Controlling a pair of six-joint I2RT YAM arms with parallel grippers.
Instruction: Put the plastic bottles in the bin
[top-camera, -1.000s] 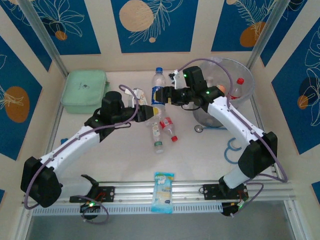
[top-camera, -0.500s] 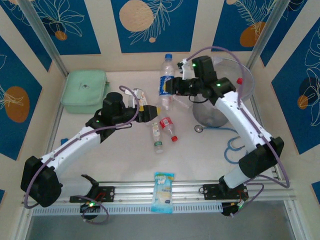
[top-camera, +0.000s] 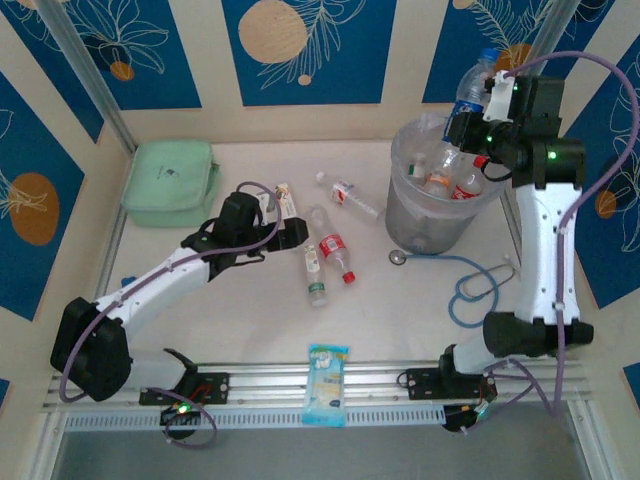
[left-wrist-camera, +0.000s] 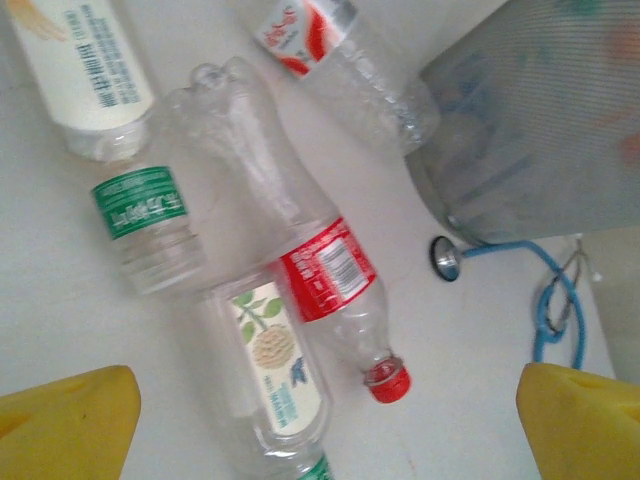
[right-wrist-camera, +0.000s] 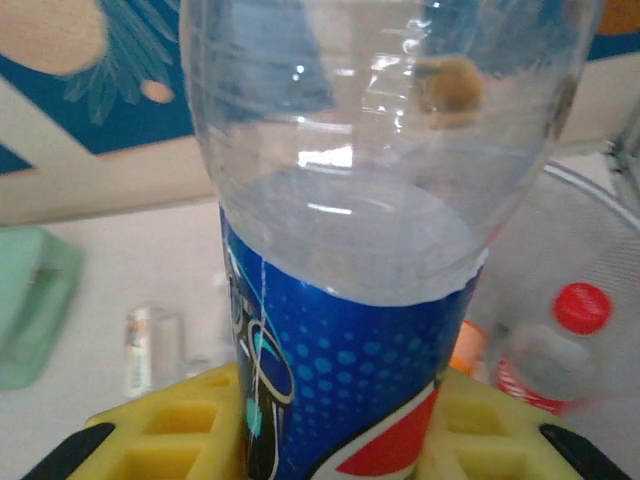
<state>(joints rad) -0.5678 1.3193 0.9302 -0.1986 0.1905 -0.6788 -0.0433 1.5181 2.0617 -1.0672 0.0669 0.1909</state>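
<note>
The bin's opening (top-camera: 446, 168) (right-wrist-camera: 550, 260) lies below. My right gripper will next lower the clear bottle down past the bin's rim and release it among the bottles inside.
My right gripper (top-camera: 478, 118) is shut on a clear bottle with a blue label (top-camera: 470, 88) and holds it upright above the bin (top-camera: 402, 165). In the right wrist view the yellow fingers (right-wrist-camera: 165, 430) press both sides of that blue label (right-wrist-camera: 340, 370). The bin holds several bottles, one with a red cap (top-camera: 468, 187). My left gripper (top-camera: 296, 232) hangs open over the table bottles: a red-label, red-cap one (left-wrist-camera: 330, 270), a leaf-label one (left-wrist-camera: 272, 362) and a green-label one (left-wrist-camera: 140, 205). Its yellow fingertips (left-wrist-camera: 65, 425) touch nothing.
A mint-green lidded box (top-camera: 170, 180) sits at the back left. A blue-and-white packet (top-camera: 327, 385) lies on the front rail. A blue cord with a round metal end (top-camera: 475, 290) coils on the table next to the bin. Another bottle (top-camera: 350, 196) lies left of the bin.
The left gripper opened and let go of the blue-label bottle. The right gripper shut on it and carried it up and right, from the table's middle to above the bin.
</note>
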